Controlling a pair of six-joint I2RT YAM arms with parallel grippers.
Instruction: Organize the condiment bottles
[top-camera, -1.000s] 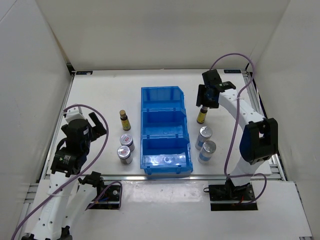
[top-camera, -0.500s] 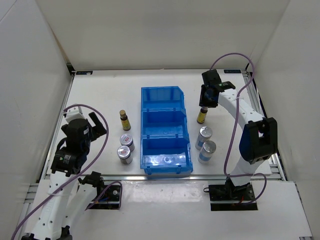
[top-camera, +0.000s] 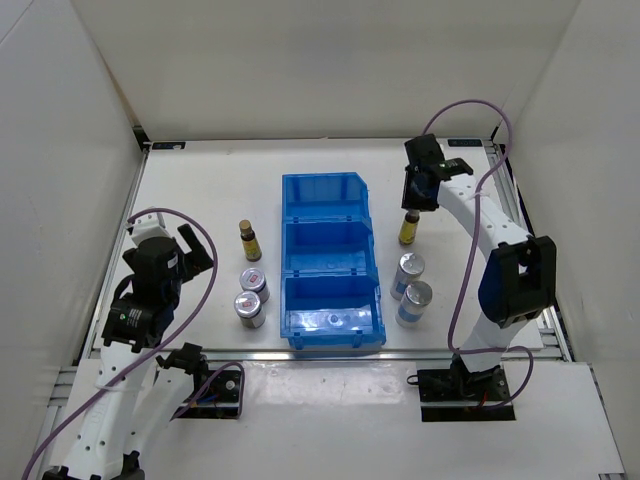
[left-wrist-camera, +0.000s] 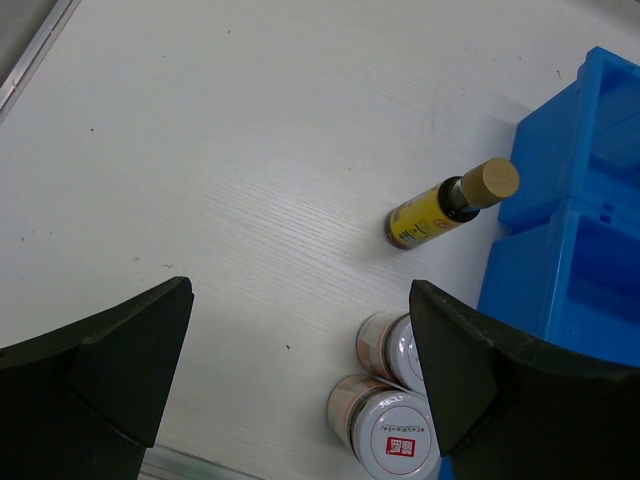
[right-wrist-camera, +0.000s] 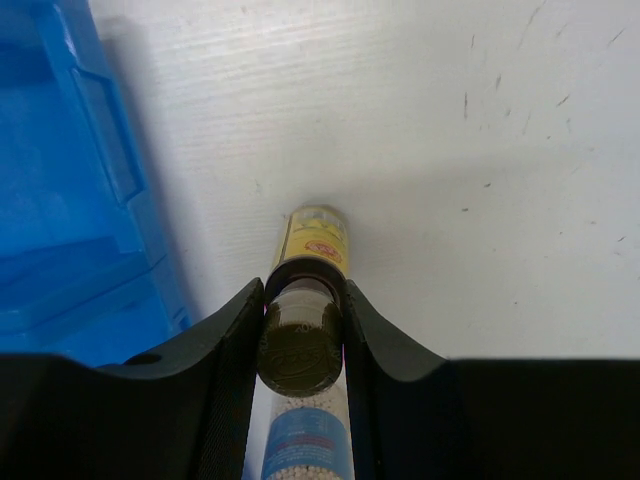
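Note:
I need to move my right gripper up and back next, to the bin's empty near section (top-camera: 356, 313) on its left in the top view, then lower and release the amber bottle with the yellow label.
My right gripper (top-camera: 413, 202) is shut on the neck of a dark amber bottle (top-camera: 406, 231) with a yellow label, right of the blue bin (top-camera: 330, 262). In the right wrist view the fingers (right-wrist-camera: 225, 340) press both sides of its cap (right-wrist-camera: 300, 345). Two silver-lidded jars (top-camera: 408, 273) (top-camera: 415, 300) stand nearer on that side. Left of the bin stand the second amber bottle (top-camera: 249, 240) and two jars (top-camera: 254, 281) (top-camera: 249, 308). My left gripper (top-camera: 192, 255) is open and empty, above the table left of those jars (left-wrist-camera: 395, 345) (left-wrist-camera: 398, 442) and that bottle (left-wrist-camera: 440, 207).
The blue three-compartment bin (left-wrist-camera: 585, 260) sits mid-table, its wall close to the left of the held bottle (right-wrist-camera: 70, 200). White walls enclose the table. A blue-labelled container (right-wrist-camera: 300, 450) shows below the right fingers.
My right gripper has shifted slightly back and right over the right amber bottle, and the bottle has moved a little with it. The left arm has not moved.

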